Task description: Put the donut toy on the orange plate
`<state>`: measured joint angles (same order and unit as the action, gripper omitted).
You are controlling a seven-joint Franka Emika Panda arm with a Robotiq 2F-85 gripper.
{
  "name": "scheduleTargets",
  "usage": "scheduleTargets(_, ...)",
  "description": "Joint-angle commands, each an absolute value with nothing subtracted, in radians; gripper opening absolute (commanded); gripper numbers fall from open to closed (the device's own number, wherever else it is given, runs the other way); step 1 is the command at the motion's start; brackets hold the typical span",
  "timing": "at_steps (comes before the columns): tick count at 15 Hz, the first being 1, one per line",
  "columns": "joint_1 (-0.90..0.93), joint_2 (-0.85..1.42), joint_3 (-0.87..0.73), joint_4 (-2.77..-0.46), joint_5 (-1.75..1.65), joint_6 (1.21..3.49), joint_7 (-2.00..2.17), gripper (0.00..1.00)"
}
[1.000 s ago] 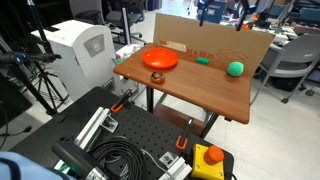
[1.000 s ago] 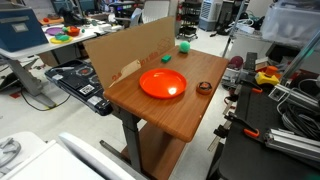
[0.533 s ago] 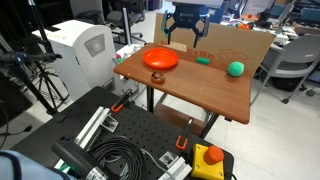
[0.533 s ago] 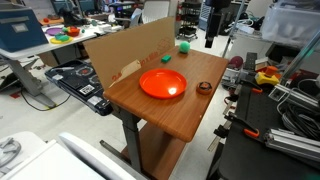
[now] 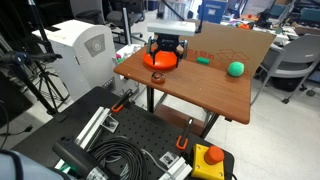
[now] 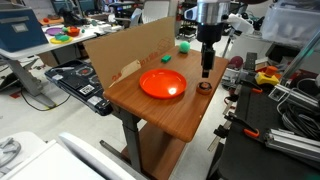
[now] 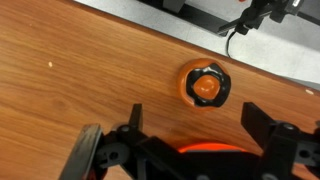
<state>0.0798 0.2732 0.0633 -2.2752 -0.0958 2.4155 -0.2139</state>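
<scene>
I will lower my gripper almost straight down, with my fingers on either side of the donut toy [image 5: 158,77] [image 7: 205,85], because the donut toy is right below my gripper.
The donut toy [image 7: 205,85] is a small orange ring with a dark band. It lies on the wooden table close to the rim of the orange plate [image 6: 160,84], and it shows in both exterior views [image 5: 155,76] [image 6: 204,87]. My gripper [image 7: 197,125] is open and empty, and hangs just above the table over the donut toy. Its fingers stand to either side and it touches nothing. In an exterior view my gripper [image 6: 205,66] is directly above the toy. In an exterior view it hides part of the plate [image 5: 160,63]. A strip of the plate's rim [image 7: 195,152] shows between the fingers.
A green ball [image 5: 235,68] and a small teal block [image 5: 203,60] lie further along the table by the cardboard wall [image 5: 235,42]. The table edge [image 6: 215,110] is close to the toy. A red emergency button [image 5: 211,155] sits on a yellow box.
The arm was almost out of view a second ago. It came in from above and moved down to the plate's edge, and now hangs over the donut toy. The objects have not moved.
</scene>
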Motion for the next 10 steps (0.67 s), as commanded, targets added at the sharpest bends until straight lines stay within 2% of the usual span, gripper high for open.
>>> scheduleTargets(1, 0.081, 0.344, 0.082, -2.245, -0.102, 2.42, -0.216, 1.0)
scheduleTargets(8, 0.084, 0.435, 0.096, -2.184, -0.102, 2.388, -0.206, 1.0)
scheduleTargets(9, 0.085, 0.445, 0.096, -2.176, -0.103, 2.384, -0.204, 0.75)
scheduleTargets(10, 0.087, 0.454, 0.094, -2.168, -0.107, 2.378, -0.201, 0.72)
